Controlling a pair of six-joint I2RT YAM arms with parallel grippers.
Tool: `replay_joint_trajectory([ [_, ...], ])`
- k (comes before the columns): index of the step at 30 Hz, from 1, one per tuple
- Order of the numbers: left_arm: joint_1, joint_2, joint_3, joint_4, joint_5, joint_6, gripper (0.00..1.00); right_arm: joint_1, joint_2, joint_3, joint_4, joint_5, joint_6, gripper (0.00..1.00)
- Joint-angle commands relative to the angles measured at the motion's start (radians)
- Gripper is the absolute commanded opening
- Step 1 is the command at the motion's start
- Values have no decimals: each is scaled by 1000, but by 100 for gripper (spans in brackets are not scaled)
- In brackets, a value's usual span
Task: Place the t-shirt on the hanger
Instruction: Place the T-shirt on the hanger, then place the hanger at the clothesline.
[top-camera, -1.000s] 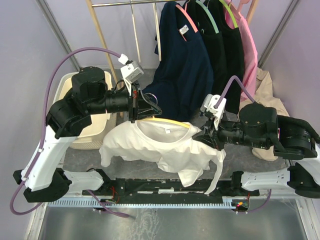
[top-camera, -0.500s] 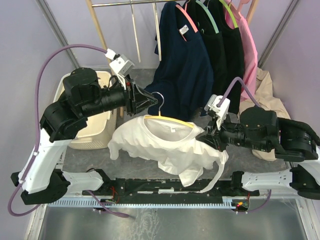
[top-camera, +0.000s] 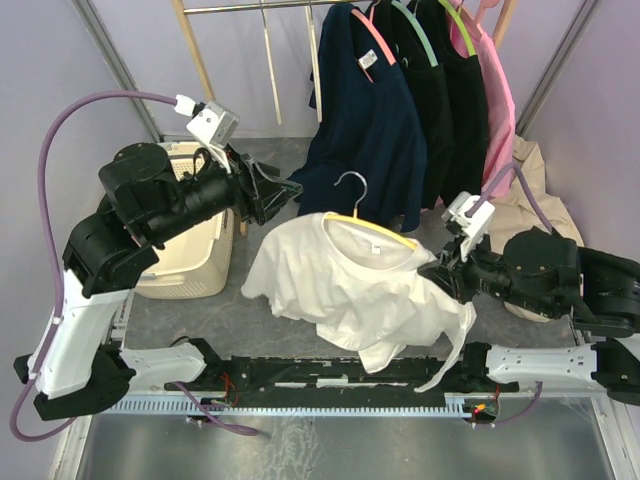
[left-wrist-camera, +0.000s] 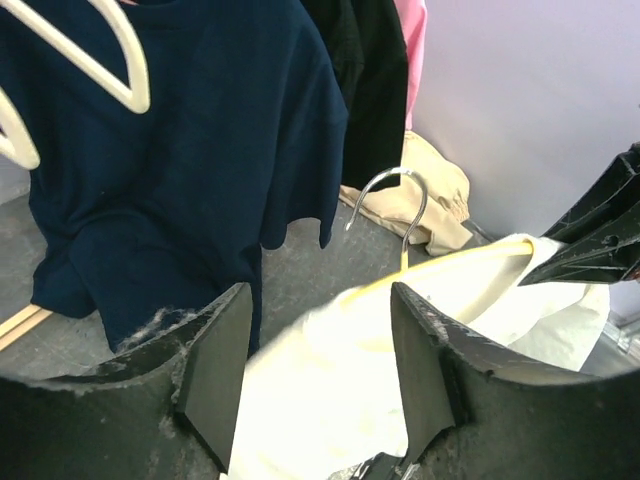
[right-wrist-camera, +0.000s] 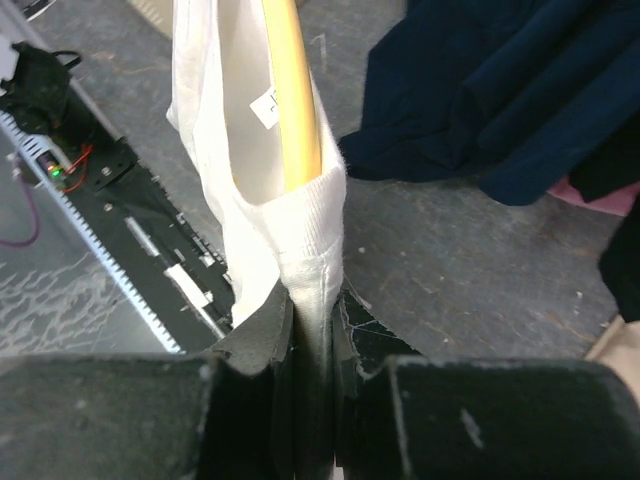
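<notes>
My right gripper lifts outward to the bar (top-camera: 332, 3) beside the navy shirt next and releases the t-shirt (top-camera: 345, 290), since that bar is above and outward of it.
The white t-shirt (top-camera: 345, 290) hangs in mid-air, draped over the yellow hanger (top-camera: 385, 232), whose silver hook (top-camera: 350, 185) stands up free. My right gripper (top-camera: 442, 272) holds the shirt's right shoulder. In the right wrist view that gripper (right-wrist-camera: 312, 330) is shut on the t-shirt's (right-wrist-camera: 220, 120) ribbed neck edge, and the yellow hanger (right-wrist-camera: 292, 90) arm runs down inside the fabric. My left gripper (top-camera: 288, 188) is up and to the left of the hook, open and apart from it. In the left wrist view its fingers (left-wrist-camera: 215, 370) frame the t-shirt (left-wrist-camera: 340, 400) and hanger (left-wrist-camera: 450, 265) without touching them.
A navy shirt (top-camera: 365, 120), black garments (top-camera: 450, 90) and a pink one (top-camera: 495, 90) hang on the rail at the back. A cream basket (top-camera: 190, 255) stands at the left. A beige garment (top-camera: 535, 190) lies at the right. Cream-white hangers (left-wrist-camera: 120, 60) hang at the left wrist view's left.
My left gripper has opened, let go of the hanger at its hook, and pulled back up and to the left. The t-shirt and hanger moved right with the right gripper.
</notes>
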Motion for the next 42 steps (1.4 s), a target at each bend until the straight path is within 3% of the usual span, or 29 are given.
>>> replay_joint_trajectory([
  [1, 2, -34, -33, 59, -66, -39, 68, 3, -30, 52, 37, 162, 16, 1],
  [5, 3, -60, -87, 56, -108, -51, 82, 4, -16, 85, -10, 257, -5, 1],
  [13, 2, -137, -218, 81, -133, -76, 84, 4, 51, 214, -57, 518, -33, 1],
  [23, 2, -177, -297, 97, -119, -83, 84, 3, 158, 211, 249, 698, -227, 1],
  [29, 2, -194, -316, 99, -108, -83, 84, -47, 293, 279, 406, 656, -297, 1],
  [36, 2, -207, -319, 85, -103, -81, 84, -279, 468, 460, 397, 434, -234, 1],
  [38, 3, -216, -325, 80, -98, -83, 84, -340, 558, 594, 397, 400, -238, 1],
  [42, 3, -224, -330, 78, -101, -84, 84, -383, 651, 720, 408, 349, -243, 1],
])
